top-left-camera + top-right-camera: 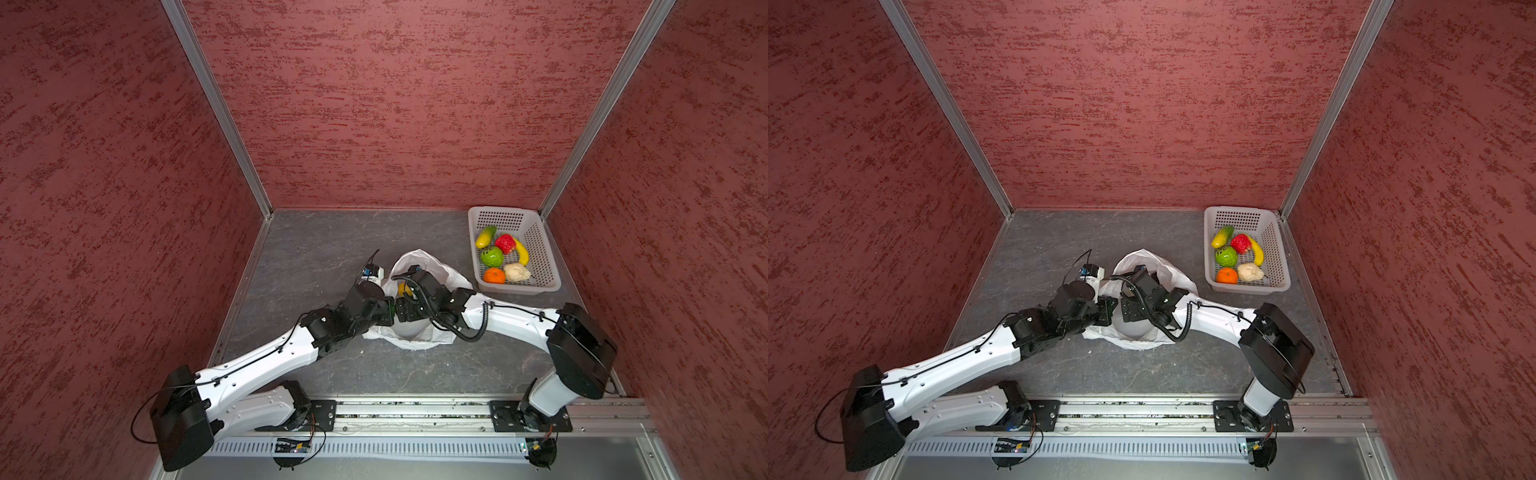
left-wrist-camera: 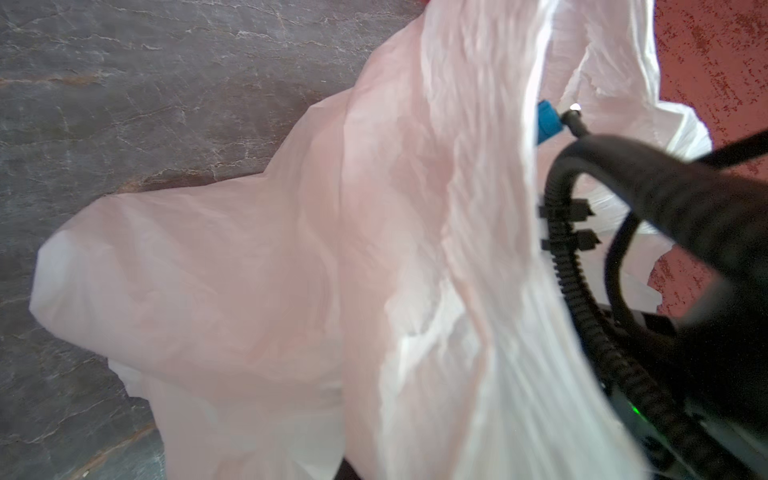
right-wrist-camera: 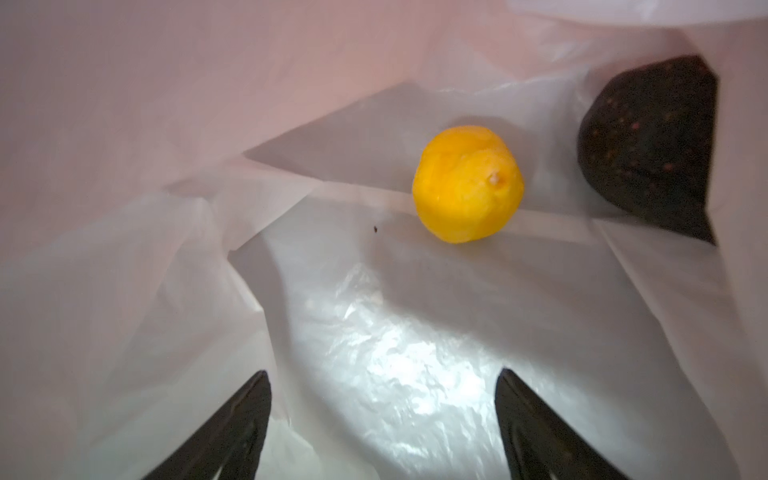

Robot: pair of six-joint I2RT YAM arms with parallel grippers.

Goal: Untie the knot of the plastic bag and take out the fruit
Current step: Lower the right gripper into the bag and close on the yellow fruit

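The round yellow fruit (image 1: pixel 404 289) (image 3: pixel 467 185) is uncovered on the bottom of the bag, away from the dark speckled one, so I should move my right gripper down and outward around it next and close.
The plastic bag (image 1: pixel 419 259) lies mid-table with its mouth held open; no knot shows. My left gripper (image 1: pixel 390 311) is at the bag's near-left rim. In the left wrist view the white film (image 2: pixel 291 249) drapes over its jaws and hides them, drawn taut from there. My right gripper (image 3: pixel 382 374) is inside the bag, open, with nothing between its fingers. Ahead of it on the bag's floor lie a round yellow fruit (image 3: pixel 467 185) and a dark speckled fruit (image 3: pixel 648 145) off to one side. The yellow one shows through the mouth (image 1: pixel 405 289) in a top view.
A white perforated basket (image 1: pixel 548 266) stands at the back right, close to the right wall. It holds an orange (image 1: pixel 494 275), a green apple (image 1: pixel 492 257), a red berry (image 1: pixel 505 243), a banana (image 1: pixel 523 252), a yellow-green oblong (image 1: pixel 485 237) and a beige piece (image 1: pixel 517 272).
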